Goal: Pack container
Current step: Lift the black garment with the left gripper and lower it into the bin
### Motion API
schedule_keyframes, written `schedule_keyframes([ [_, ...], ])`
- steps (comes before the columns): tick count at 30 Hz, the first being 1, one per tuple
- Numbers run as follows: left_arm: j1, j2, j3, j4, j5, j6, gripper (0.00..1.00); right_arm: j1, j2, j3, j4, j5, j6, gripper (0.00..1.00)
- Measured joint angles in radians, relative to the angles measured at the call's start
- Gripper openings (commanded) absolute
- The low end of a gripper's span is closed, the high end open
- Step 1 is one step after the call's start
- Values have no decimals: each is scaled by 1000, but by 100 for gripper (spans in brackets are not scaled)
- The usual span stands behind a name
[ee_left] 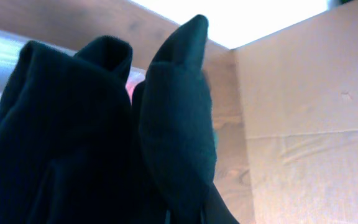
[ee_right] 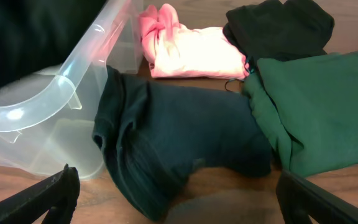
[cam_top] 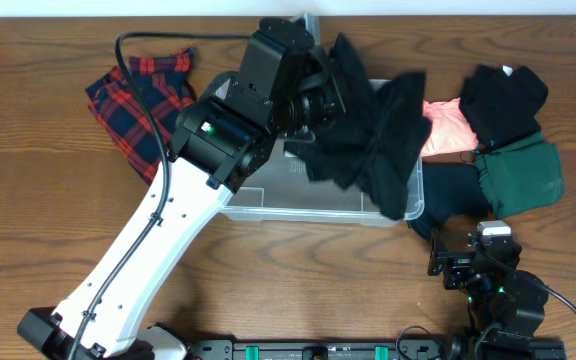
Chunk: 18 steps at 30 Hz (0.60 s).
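Note:
The black garment hangs high with its loose end past the container's rim by the pink garment, so the left gripper needs to move down into the container (cam_top: 268,205) to release.
The clear plastic container (cam_top: 268,205) stands mid-table; its rounded corner shows in the right wrist view (ee_right: 48,99). My left gripper (cam_top: 313,95) is over the container's far side, shut on a black garment (cam_top: 378,140) that hangs over the bin and drapes past its right rim. The cloth covers the left and middle of the left wrist view (ee_left: 104,143) and hides the fingers. My right gripper (cam_top: 473,262) is open and empty near the table's front right; in the right wrist view (ee_right: 179,205) it faces a dark teal garment (ee_right: 166,137).
A red plaid garment (cam_top: 133,100) lies left of the container. Right of it lie a pink garment (cam_top: 448,125), a black garment (cam_top: 503,100), a green garment (cam_top: 523,175) and the dark teal one (cam_top: 453,195).

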Motion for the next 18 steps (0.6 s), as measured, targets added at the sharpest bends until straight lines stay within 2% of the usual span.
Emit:
schedule_keyframes([
  [7, 1, 0, -14, -229, -113, -53, 6, 0, 0, 0, 0, 0, 0, 99],
  [13, 2, 10, -98, -165, -196, -51, 6, 0, 0, 0, 0, 0, 0, 99],
  [18, 2, 61, -107, -99, -194, -31, 6, 0, 0, 0, 0, 0, 0, 99],
])
